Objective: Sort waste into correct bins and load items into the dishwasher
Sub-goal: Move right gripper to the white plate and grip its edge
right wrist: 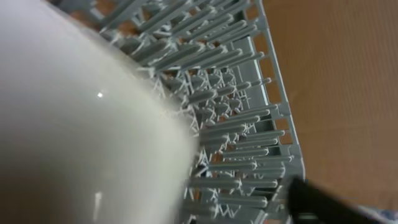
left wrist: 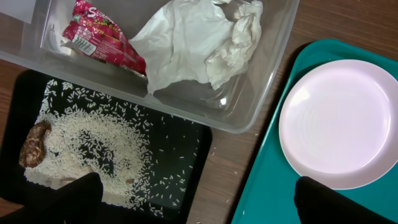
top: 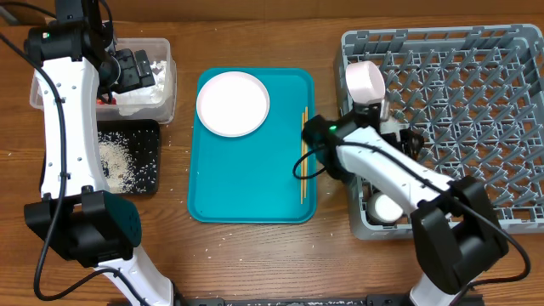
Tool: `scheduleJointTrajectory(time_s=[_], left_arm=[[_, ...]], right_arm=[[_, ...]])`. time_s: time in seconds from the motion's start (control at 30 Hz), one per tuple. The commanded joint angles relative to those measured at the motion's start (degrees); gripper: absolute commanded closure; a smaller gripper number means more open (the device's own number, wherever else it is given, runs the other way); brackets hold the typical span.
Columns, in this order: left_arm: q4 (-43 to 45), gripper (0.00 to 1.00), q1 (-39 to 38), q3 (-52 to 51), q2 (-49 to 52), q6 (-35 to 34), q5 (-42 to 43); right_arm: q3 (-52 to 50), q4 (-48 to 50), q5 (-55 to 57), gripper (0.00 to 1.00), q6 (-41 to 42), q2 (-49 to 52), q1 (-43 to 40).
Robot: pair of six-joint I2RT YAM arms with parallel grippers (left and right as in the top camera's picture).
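The white plate's rim by the chopsticks is nearest, so my right gripper will next leave the bowl (top: pixel 365 81), cross left in the overhead view and lower onto it.
My left gripper (top: pixel 132 70) (left wrist: pixel 196 186) is open and empty, above the near edge of the clear tub (top: pixel 163 106) (left wrist: pixel 249 118), which holds the red-and-white wrapper (left wrist: pixel 99 34) and the crumpled napkin (left wrist: pixel 199 40). The black tray (top: pixel 140 174) (left wrist: pixel 180 155) holds rice (left wrist: pixel 87 143) and a brown scrap (left wrist: pixel 34 143). The white plate (top: pixel 233 102) (left wrist: pixel 345 121) and the chopsticks (top: pixel 303 153) lie on the teal tray. My right gripper (top: pixel 378 104) (right wrist: pixel 199 202) is open beside a tilted white bowl (top: pixel 365 81) (right wrist: pixel 81 124) in the grey dish rack (top: pixel 476 110) (right wrist: pixel 236 124). Its left finger is hidden by the bowl.
The teal tray (top: pixel 255 187) (left wrist: pixel 267 186) lies between the bins and the rack. A small white cup (top: pixel 387 206) sits in the rack's near left corner. A few rice grains lie on the wooden table beside the black tray.
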Motion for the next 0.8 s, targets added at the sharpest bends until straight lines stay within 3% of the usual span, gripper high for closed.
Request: scheduleJointTrajectory(time_s=[0.0, 0.17, 0.33, 0.53, 0.67, 0.77], left_arm=[[0.02, 0.00, -0.02, 1.14, -1.07, 0.07, -0.55], [0.02, 0.00, -0.02, 1.14, -1.07, 0.07, -0.55], [0.02, 0.00, -0.02, 1.14, -1.07, 0.07, -0.55], [0.02, 0.00, -0.02, 1.14, -1.07, 0.07, -0.55], [0.02, 0.00, -0.02, 1.14, -1.07, 0.07, -0.55], [0.02, 0.00, -0.02, 1.11, -1.07, 0.07, -0.55]], right_arm=[[2.19, -1.62, -1.16, 0.00, 1.27, 0.26, 3.15], [9.66, -6.73, -3.89, 0.00, 5.14, 0.26, 6.12], [19.82, -2.99, -18.73, 0.00, 4.63, 0.26, 6.43], [19.21, 21.64, -42.86, 0.02, -1.68, 0.72, 6.36], [15.39, 39.63, -51.49, 0.18, -2.82, 2.58, 6.60], [14.86, 46.51, -56.72, 0.28, -2.14, 7.04, 6.60]])
